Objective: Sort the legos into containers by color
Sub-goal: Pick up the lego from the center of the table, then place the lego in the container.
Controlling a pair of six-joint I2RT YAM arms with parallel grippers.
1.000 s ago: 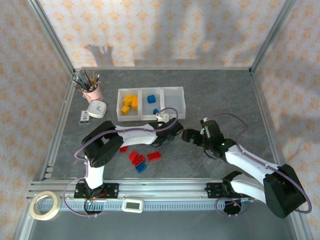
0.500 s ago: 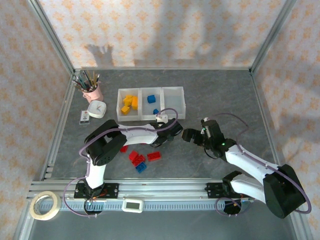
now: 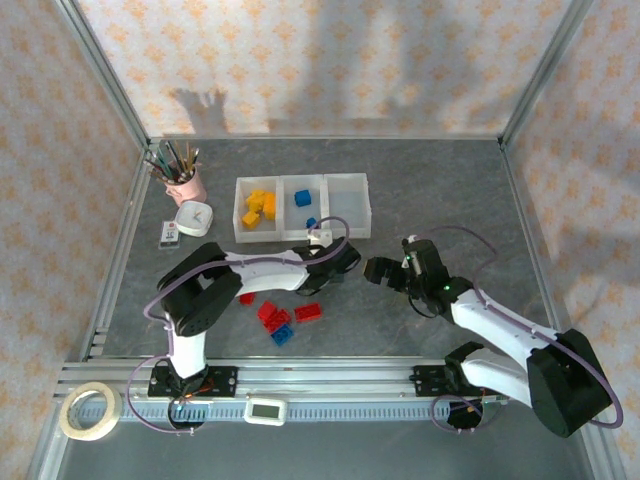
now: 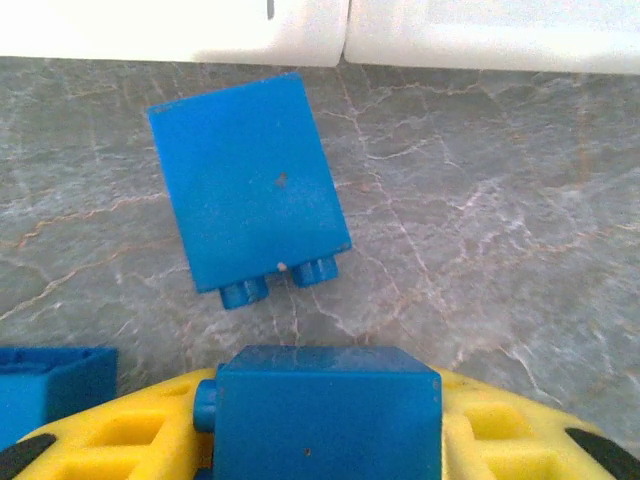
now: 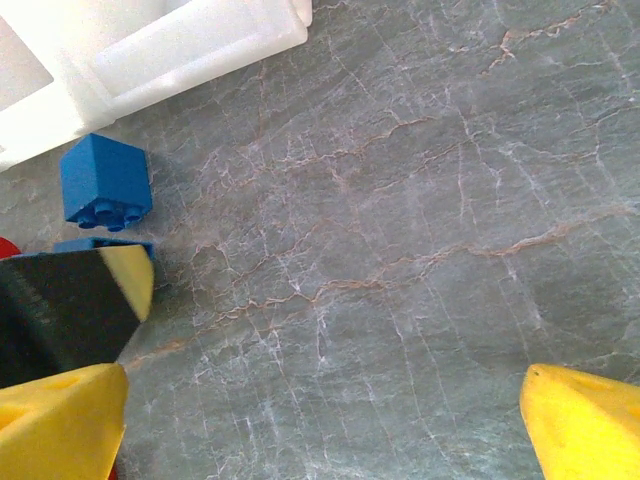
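The middle bin with blue bricks lies outward of my left gripper, so I should move the gripper up and outward over it to release the blue brick.
The three joined white bins [image 3: 345, 215] stand at mid-table. Yellow bricks [image 3: 257, 207] lie in the left bin and blue bricks [image 3: 302, 198] in the middle one. Just in front of the bins my left gripper [image 3: 348, 262] [image 4: 325, 420] is shut on a blue brick [image 4: 325, 400] between its yellow pads. A second blue brick [image 4: 248, 195] [image 5: 105, 180] lies on the table by the bin wall [image 4: 300, 25]. My right gripper [image 3: 378, 272] [image 5: 320, 420] stands open over bare table to the right of the left gripper, its fingertips [image 5: 60, 425] wide apart.
Red bricks [image 3: 270, 312] [image 3: 308, 311] and a blue brick [image 3: 282, 335] lie loose on the table nearer the arm bases. A pink pen cup [image 3: 185, 185], a small white clock [image 3: 193, 217] and a tape roll [image 3: 88, 410] sit to the left.
My left arm has shifted a little, its gripper edging slightly left. The right arm has not moved.
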